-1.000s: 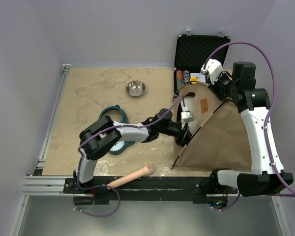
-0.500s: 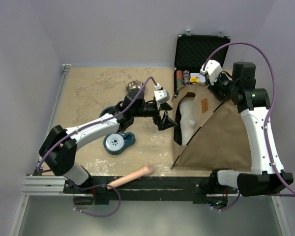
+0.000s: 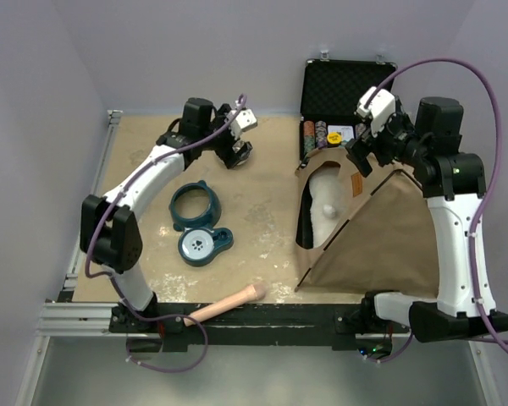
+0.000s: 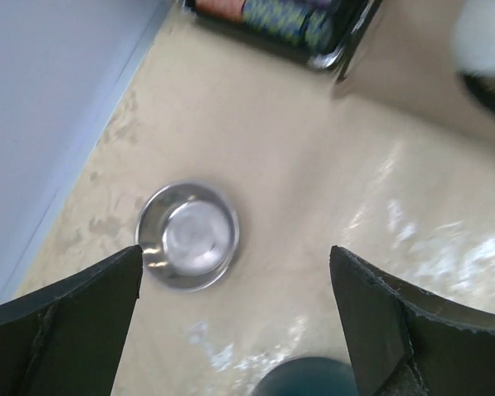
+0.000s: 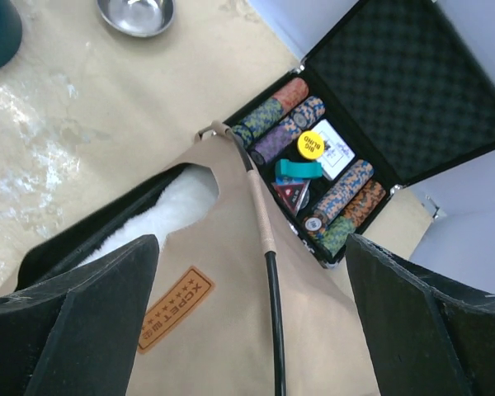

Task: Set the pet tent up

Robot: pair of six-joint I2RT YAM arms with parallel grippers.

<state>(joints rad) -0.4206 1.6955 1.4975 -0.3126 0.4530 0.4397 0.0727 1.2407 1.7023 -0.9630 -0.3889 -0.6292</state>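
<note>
The bowl stands on the table below my left gripper. I should next lower its open fingers onto the steel bowl's near rim (image 4: pixel 233 251) and close on it.
The pet tent (image 3: pixel 381 233) stands as a tan pyramid at the right of the table, its opening facing left with a white pillow (image 3: pixel 325 205) inside. A dark pole (image 5: pixel 272 330) runs up its front seam to the peak, beside an orange label (image 5: pixel 175 309). My right gripper (image 3: pixel 358 159) hovers open just above the peak, its jaws either side of the pole (image 5: pixel 252 247) and touching nothing. My left gripper (image 3: pixel 237 155) is at the back left, open and empty (image 4: pixel 235 272), above a steel bowl (image 4: pixel 188 235).
An open black case (image 3: pixel 347 89) of poker chips (image 5: pixel 346 190) lies behind the tent. A teal ring (image 3: pixel 195 205) and a teal paw-print disc (image 3: pixel 201 245) lie left of centre. A peach stick (image 3: pixel 229 303) rests at the near edge. Walls close the back and the left side.
My left arm drew out of the tent's opening and swung to the back left over the bowl, opening. My right gripper let go of the tent's peak and opened.
</note>
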